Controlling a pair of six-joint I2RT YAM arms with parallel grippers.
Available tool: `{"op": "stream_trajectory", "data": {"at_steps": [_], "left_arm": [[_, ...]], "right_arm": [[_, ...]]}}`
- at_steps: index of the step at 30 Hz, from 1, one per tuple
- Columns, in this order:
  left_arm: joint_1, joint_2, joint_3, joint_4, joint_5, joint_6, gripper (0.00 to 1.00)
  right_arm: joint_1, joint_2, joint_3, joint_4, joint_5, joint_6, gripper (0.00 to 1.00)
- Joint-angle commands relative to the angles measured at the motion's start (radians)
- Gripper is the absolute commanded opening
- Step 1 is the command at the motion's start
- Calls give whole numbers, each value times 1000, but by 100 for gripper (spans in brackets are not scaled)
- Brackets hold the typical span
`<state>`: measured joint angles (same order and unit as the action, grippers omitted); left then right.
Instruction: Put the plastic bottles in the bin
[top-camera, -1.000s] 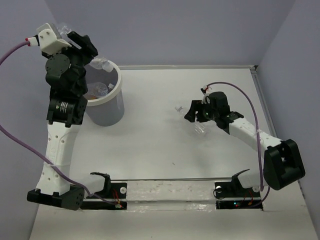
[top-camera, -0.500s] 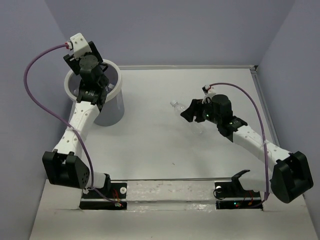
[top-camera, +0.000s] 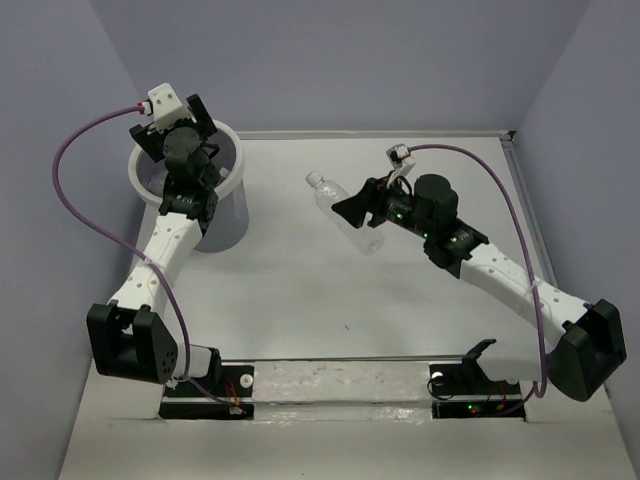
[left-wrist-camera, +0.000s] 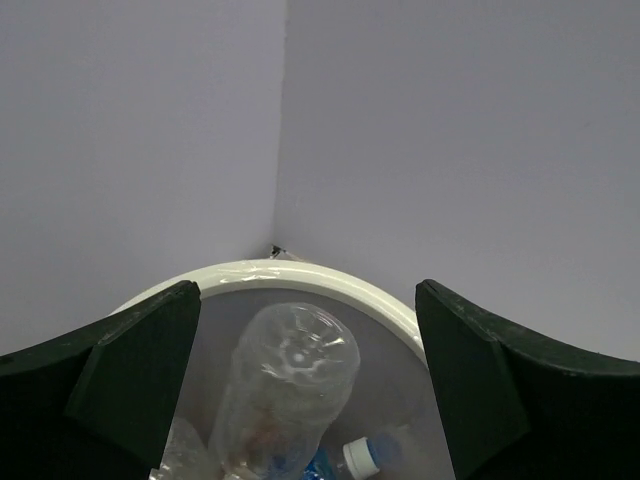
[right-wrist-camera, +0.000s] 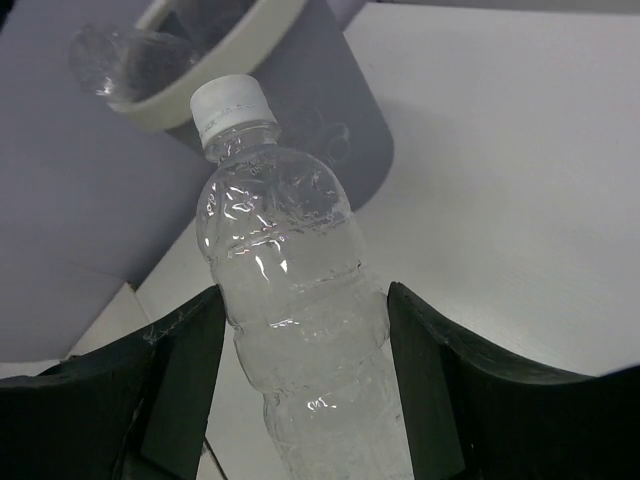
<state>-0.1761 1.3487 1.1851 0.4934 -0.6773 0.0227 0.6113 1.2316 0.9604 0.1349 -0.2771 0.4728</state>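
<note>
The bin's opening (top-camera: 224, 155) (right-wrist-camera: 208, 28) lies to the gripper's left in the top view, so next my right gripper should move outward and across over it to release the crinkled bottle.
My left gripper (top-camera: 188, 158) hangs open over the bin (top-camera: 228, 215). In the left wrist view a clear plastic bottle (left-wrist-camera: 285, 365) stands base-up inside the white rim (left-wrist-camera: 340, 282), free of the gripper (left-wrist-camera: 308, 292). A white-capped bottle (left-wrist-camera: 365, 455) lies beside it. My right gripper (top-camera: 358, 213) is shut on a clear crinkled bottle (top-camera: 335, 200) with a white cap, held above the table right of the bin. In the right wrist view both fingers (right-wrist-camera: 180, 350) press that bottle's (right-wrist-camera: 290, 290) sides, its cap (right-wrist-camera: 230, 105) pointing toward the bin (right-wrist-camera: 345, 120).
Purple walls close the table at the back and both sides. The bin stands in the back left corner. A clear bottle (right-wrist-camera: 125, 62) shows at the bin's rim in the right wrist view. The arm bases sit along the near edge.
My left gripper swung over the bin and opened, letting its bottle drop inside. My right gripper lifted its bottle off the table and carried it left toward the bin.
</note>
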Motion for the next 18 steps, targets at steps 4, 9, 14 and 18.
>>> {"op": "stream_trajectory", "data": {"at_steps": [4, 9, 14, 18], "left_arm": [[3, -144, 119, -131, 116, -176, 99], [3, -299, 96, -288, 267, -309, 99], [1, -535, 19, -450, 458, -420, 99], [1, -709, -13, -542, 574, -481, 99]], "right_arm": [[105, 138, 197, 221, 23, 38, 39], [166, 274, 337, 313, 26, 46, 39], [203, 393, 495, 390, 33, 36, 40], [214, 511, 694, 437, 33, 43, 39]]}}
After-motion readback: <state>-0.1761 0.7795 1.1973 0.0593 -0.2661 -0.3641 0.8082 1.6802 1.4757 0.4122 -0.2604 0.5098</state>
